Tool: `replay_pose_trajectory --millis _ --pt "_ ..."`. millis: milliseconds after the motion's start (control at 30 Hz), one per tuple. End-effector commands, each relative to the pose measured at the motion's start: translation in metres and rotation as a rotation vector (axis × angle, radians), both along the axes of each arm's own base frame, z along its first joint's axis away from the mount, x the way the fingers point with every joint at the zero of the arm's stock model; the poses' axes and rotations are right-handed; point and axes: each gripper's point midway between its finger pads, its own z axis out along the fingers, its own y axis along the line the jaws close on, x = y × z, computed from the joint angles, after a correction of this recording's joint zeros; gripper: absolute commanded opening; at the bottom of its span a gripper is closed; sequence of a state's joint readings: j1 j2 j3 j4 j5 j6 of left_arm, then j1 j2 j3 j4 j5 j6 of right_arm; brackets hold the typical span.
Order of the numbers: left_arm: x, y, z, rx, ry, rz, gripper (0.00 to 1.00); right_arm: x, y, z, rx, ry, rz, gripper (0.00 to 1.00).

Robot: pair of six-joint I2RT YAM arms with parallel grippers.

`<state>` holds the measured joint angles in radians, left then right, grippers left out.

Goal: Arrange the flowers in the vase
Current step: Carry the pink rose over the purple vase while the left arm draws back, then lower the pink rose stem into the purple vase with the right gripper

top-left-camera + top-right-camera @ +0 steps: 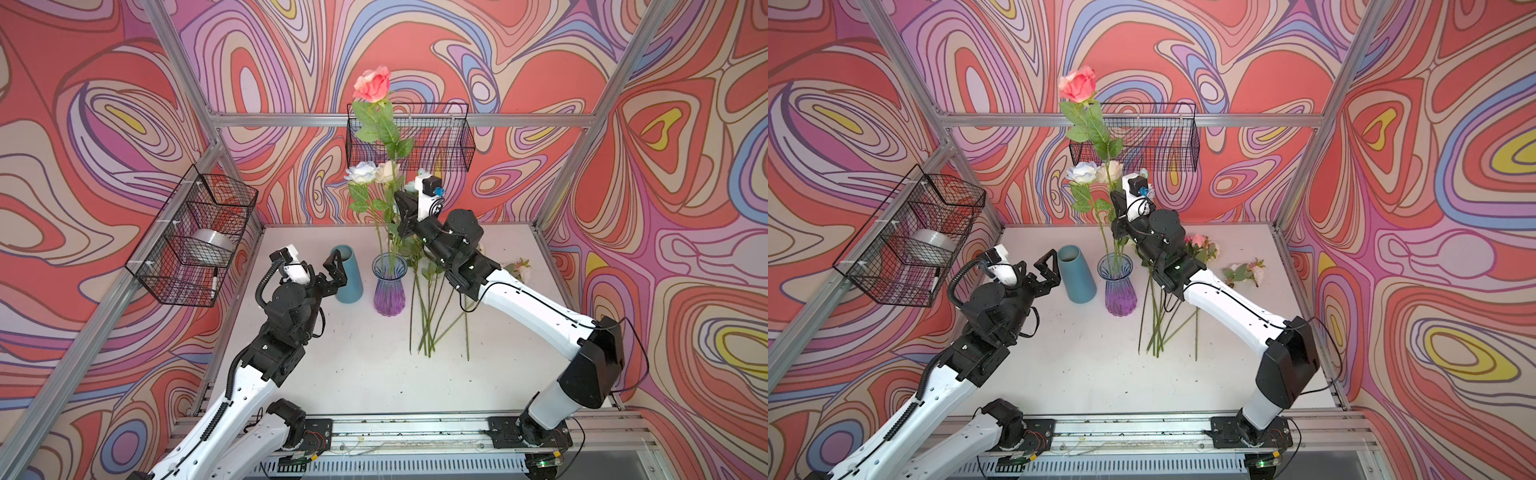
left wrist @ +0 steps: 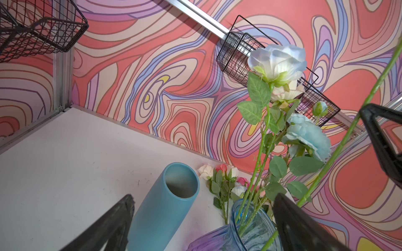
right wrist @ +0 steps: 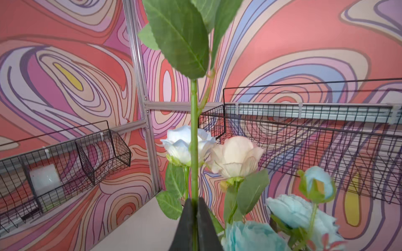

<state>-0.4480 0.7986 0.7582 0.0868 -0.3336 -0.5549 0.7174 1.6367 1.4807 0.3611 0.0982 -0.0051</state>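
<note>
Next I need to lower my right gripper to just above the vase's opening (image 1: pixel 389 266) and release the green stem, because the pink rose (image 1: pixel 372 85) still towers over the other roses.
A blue-and-purple glass vase (image 1: pixel 389 286) (image 1: pixel 1120 286) (image 2: pixel 239 230) stands mid-table. In it stand a pale blue-white rose (image 1: pixel 361 172) (image 3: pixel 185 143) and a cream rose (image 1: pixel 388 170) (image 3: pixel 235 156). My right gripper (image 1: pixel 400 208) (image 1: pixel 1116 208) (image 3: pixel 194 198) is shut on the green stem of a tall pink rose (image 1: pixel 372 85) (image 1: pixel 1077 85), held upright over the vase; the stem's lower end reaches into the vase's mouth. My left gripper (image 1: pixel 338 272) (image 1: pixel 1054 270) (image 2: pixel 202 228) stands open and empty, left of the vase. More flowers (image 1: pixel 428 316) (image 1: pixel 1158 316) lie on the table under the right arm.
A teal tube vase (image 1: pixel 348 274) (image 1: pixel 1075 274) (image 2: pixel 165 206) stands between the left gripper and the glass vase. Small pink blossoms (image 1: pixel 1250 270) lie far right. Black wire baskets hang on the back wall (image 1: pixel 409 137) and left wall (image 1: pixel 195 237).
</note>
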Motion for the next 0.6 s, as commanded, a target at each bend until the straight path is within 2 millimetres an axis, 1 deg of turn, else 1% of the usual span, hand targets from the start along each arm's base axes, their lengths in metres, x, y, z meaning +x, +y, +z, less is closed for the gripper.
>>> replay_pose_trajectory --millis 0,100,267,367,467,567 --pt "0.004 -0.003 0.0 -0.074 -0.007 -0.037 1.0 -0.006 0.002 -0.007 -0.06 -0.059 -0.045 0.0" --pt "0.009 0.001 -0.004 -0.111 0.009 -0.044 0.99 -0.009 0.001 -0.023 -0.08 -0.039 -0.054 0.0" --pt "0.015 0.016 -0.012 -0.189 0.032 -0.009 0.98 -0.014 -0.002 -0.046 -0.117 -0.012 -0.067 0.0" --pt "0.019 0.019 -0.015 -0.213 0.038 -0.009 0.98 -0.015 -0.002 -0.059 -0.142 0.009 -0.067 0.0" --pt "0.021 0.02 -0.015 -0.227 0.043 -0.018 0.97 -0.016 -0.001 -0.069 -0.162 0.025 -0.069 0.0" --pt "0.021 0.021 -0.016 -0.23 0.047 -0.016 0.97 -0.017 -0.001 -0.073 -0.164 0.033 -0.07 0.0"
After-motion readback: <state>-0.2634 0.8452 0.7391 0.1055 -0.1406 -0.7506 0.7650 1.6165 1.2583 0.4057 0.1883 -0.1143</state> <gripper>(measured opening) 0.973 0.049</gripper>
